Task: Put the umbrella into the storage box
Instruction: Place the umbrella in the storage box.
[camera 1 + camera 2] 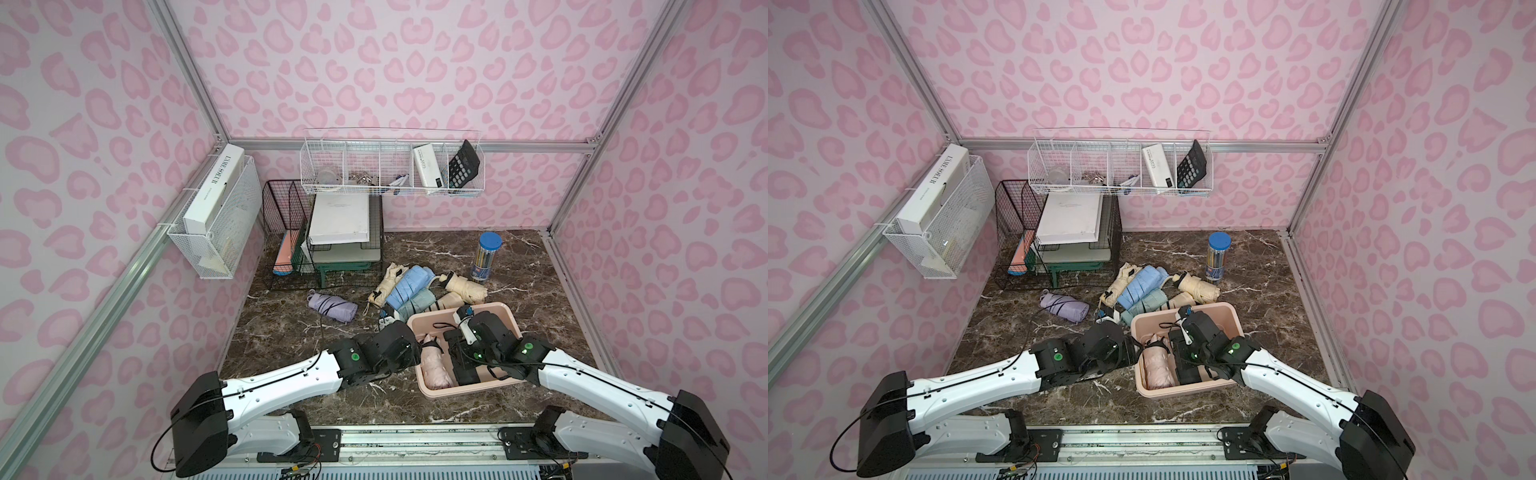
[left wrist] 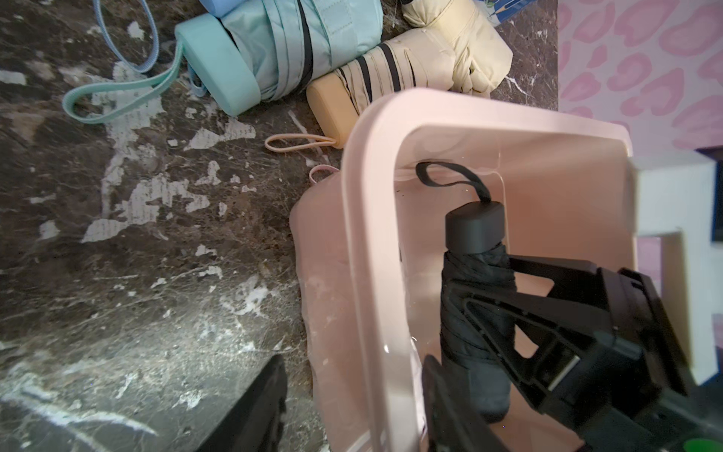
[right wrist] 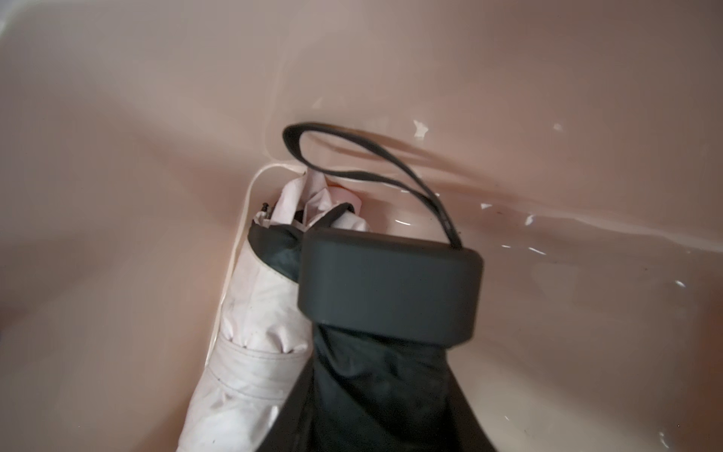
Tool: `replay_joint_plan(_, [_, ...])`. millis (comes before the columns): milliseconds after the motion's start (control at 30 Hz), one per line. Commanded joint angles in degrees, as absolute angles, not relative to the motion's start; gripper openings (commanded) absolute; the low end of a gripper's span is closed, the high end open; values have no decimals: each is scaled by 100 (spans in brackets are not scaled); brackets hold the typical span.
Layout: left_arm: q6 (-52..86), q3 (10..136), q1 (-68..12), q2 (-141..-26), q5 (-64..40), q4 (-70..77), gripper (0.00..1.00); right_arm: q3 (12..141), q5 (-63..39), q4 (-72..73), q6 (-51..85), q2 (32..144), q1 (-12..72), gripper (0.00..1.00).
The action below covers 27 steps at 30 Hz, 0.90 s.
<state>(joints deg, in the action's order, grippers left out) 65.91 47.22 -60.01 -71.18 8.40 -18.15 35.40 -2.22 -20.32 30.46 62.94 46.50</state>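
The right gripper lowers toward the pale pink umbrella next and releases the black umbrella's canopy, since the box's bottom [image 1: 449,364] [image 3: 399,213] beside the pale pink umbrella lies just below it.
The pale pink storage box [image 1: 432,392] [image 1: 1219,308] sits on the marble table near the front, right of centre. Inside it lie a pale pink folded umbrella [image 1: 434,368] [image 3: 254,332] and a black folded umbrella [image 2: 473,231] [image 3: 391,281], side by side. My right gripper [image 1: 459,353] [image 3: 375,422] is down in the box, shut on the black umbrella's canopy just behind its handle. My left gripper [image 2: 354,358] [image 1: 419,351] is open and straddles the box's left wall [image 2: 367,242], one finger outside and one inside, with a gap to the outer finger.
Several folded umbrellas [image 1: 415,291], cream, blue and mint, are piled just behind the box, and a purple one [image 1: 332,307] lies to the left. A blue-lidded pencil jar [image 1: 484,255] stands at the back right. A black wire file rack [image 1: 291,232] fills the back left, with white wire baskets [image 1: 390,170] on the walls.
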Motion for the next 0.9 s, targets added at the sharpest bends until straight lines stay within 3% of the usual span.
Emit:
replay_joint_plan(0, [6609,4778,-6003,-7222,773,-1688,51,3478,-246,-1507,3098,6388,4641,15])
replay_joint_plan(333, [6655,4766,-6001,-7327,801,-1753,40,3403,-382,-1102,3100,7080,4587,19])
replay_joint_plan(500, [6628,4808,-6006,-7370,800,-1797,39,3416,-358,-1097,3150,7142,4587,49])
replay_joint_plan(600, [6577,4865,-6003,-7400,795,-1824,39,3482,-275,-1303,3142,6970,4583,62])
replay_joint_plan(700, [6535,4923,-6002,-7435,798,-1883,38,3606,-253,-1626,3121,6725,4571,68])
replay_joint_plan(867, [6539,4935,-6003,-7455,786,-1887,36,3664,-226,-2021,3187,6405,4543,65])
